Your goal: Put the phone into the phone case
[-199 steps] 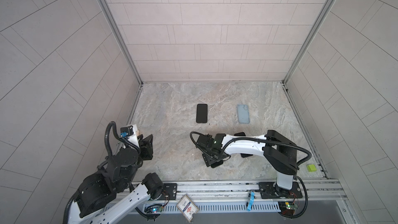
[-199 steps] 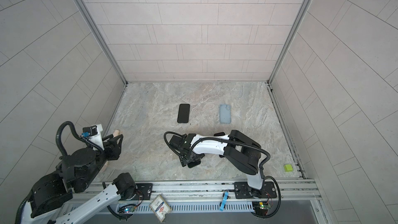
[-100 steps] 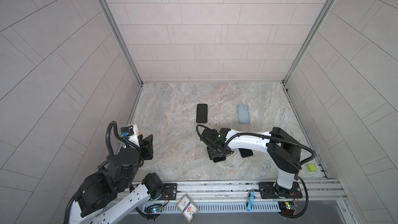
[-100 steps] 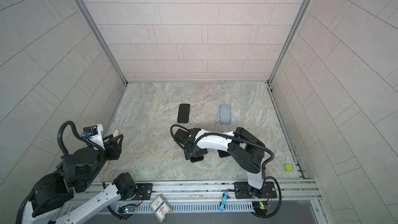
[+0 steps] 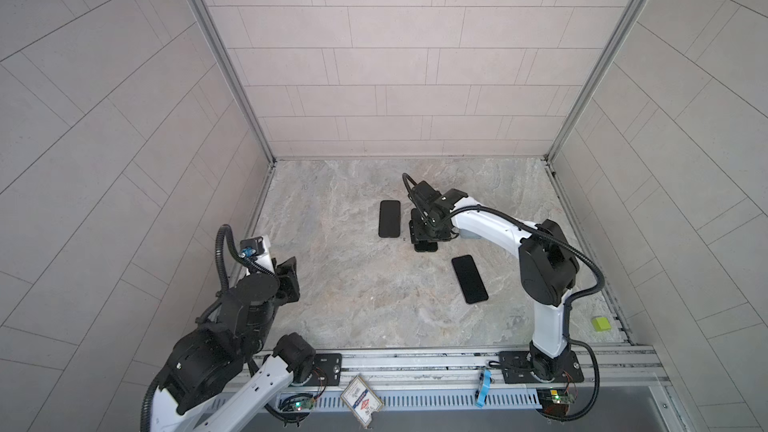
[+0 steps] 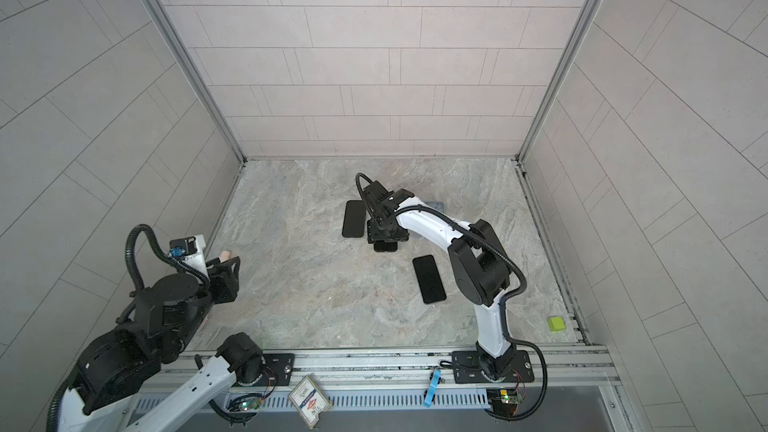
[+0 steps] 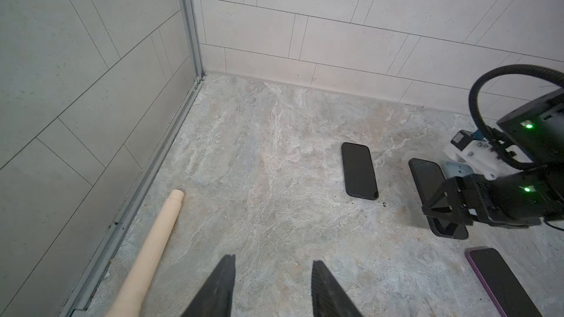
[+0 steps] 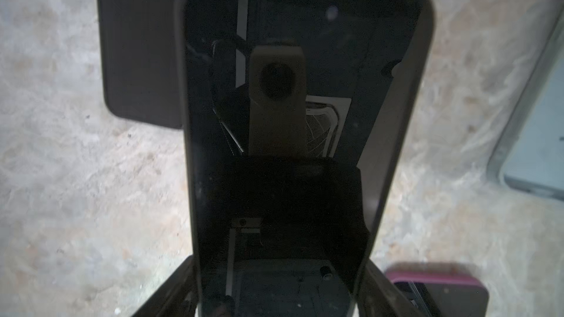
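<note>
The phone in my right gripper will next go outward and down onto the bare floor beside the second black phone. My right gripper will release it there, because that part of the floor is clear.
My right gripper (image 8: pixel 276 295) is shut across the width of a black phone (image 8: pixel 302 117), screen up, just above the floor. In both top views the held phone (image 5: pixel 425 246) pokes out under the right gripper (image 5: pixel 428 231), between a second black phone (image 5: pixel 389 218) lying flat and the pale blue-grey phone case (image 6: pixel 434 204). The arm hides most of the case in a top view; its edge (image 8: pixel 537 147) shows in the right wrist view. My left gripper (image 7: pixel 273 265) hangs open and empty near the left wall (image 5: pixel 289 270).
A phone with a purple rim (image 5: pixel 469 279) lies flat nearer the front, also seen beside the right fingers (image 8: pixel 436 294). A beige rod (image 7: pixel 158 239) lies along the left wall. A small green block (image 5: pixel 601 323) sits at the front right.
The right arm has swung from the near middle of the floor towards the back with the phone, uncovering the purple-rimmed phone. The left arm has shifted slightly to the right.
</note>
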Controlling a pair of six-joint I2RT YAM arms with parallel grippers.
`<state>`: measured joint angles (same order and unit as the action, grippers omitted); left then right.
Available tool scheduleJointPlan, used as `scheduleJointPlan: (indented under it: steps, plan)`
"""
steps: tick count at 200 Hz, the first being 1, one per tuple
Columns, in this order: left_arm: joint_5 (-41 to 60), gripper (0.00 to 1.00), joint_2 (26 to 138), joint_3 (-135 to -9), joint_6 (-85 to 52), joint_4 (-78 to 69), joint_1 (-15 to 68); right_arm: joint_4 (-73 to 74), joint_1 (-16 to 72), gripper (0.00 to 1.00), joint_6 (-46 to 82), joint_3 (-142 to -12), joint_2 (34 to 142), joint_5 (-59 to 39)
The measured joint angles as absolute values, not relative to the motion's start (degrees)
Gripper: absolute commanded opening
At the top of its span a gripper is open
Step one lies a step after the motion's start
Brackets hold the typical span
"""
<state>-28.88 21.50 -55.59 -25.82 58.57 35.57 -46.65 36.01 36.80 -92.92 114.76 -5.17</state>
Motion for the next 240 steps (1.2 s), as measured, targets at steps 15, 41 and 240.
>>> scheduleJointPlan:
  steps: [15, 41, 240]
  plan:
    - [-28.51, 0.47, 21.47, -55.57, -25.8, 58.52, 35.35, -46.89, 35.14, 0.62, 35.66, -96.79, 119.39, -4.1]
    - [-28.27, 0.47, 21.15, -55.55, -25.65, 58.48, 35.14, -48.18, 34.81, 0.64, 34.24, -104.71, 127.7, -2.44]
    - [-28.03, 0.47, 19.92, -55.2, -25.43, 58.13, 34.06, -52.14, 26.39, 0.96, 31.14, -119.07, 137.03, -6.59]
